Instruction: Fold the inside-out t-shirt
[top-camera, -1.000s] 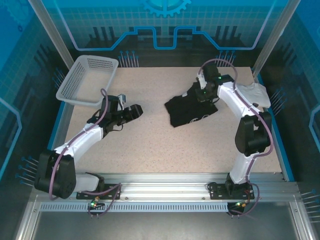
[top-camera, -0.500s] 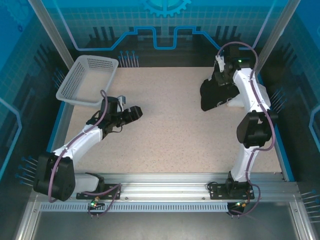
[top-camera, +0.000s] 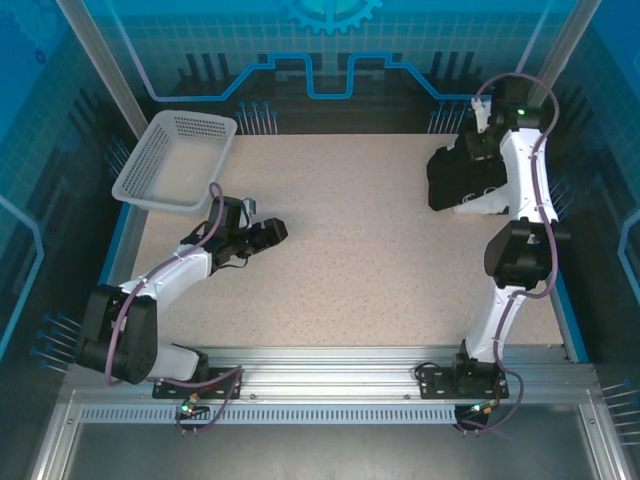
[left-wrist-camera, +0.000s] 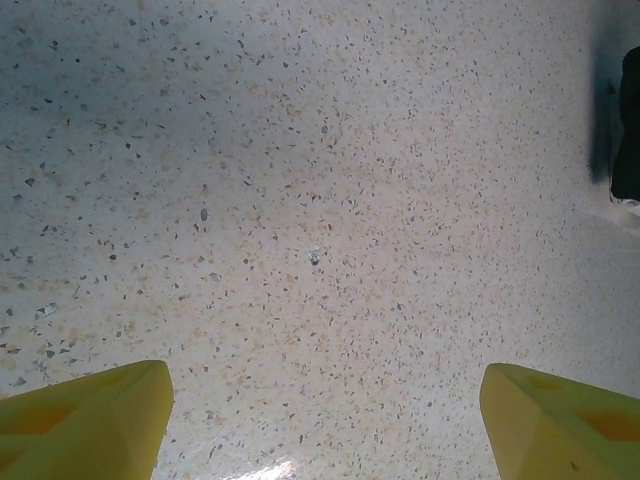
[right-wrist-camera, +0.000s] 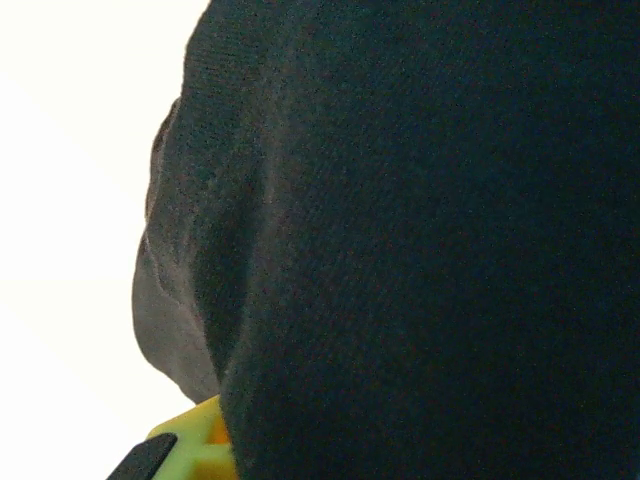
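The t-shirt is hanging bunched, so my right gripper should next tip downward, go lower toward the blue raised edge below it and let go of the cloth.
The inside-out t-shirt (top-camera: 455, 180) is a black bunch of cloth hanging at the far right of the table. My right gripper (top-camera: 472, 143) is shut on its upper part. In the right wrist view the black t-shirt (right-wrist-camera: 420, 250) is pressed up close, and one yellow finger (right-wrist-camera: 195, 445) peeks out under it. My left gripper (top-camera: 275, 232) hovers low over the bare tabletop at the left, open, with nothing between its yellow fingers (left-wrist-camera: 90, 415). An edge of the t-shirt (left-wrist-camera: 628, 130) shows at the right border of the left wrist view.
A white mesh basket (top-camera: 175, 155) sits at the far left corner. A white garment (top-camera: 478, 206) lies under the hanging shirt by the right arm. The speckled table (top-camera: 350, 260) is ringed by a blue raised edge and transparent walls.
My right gripper has lifted the t-shirt off the middle of the table and carried it back and to the right. The left gripper has barely shifted and stays open.
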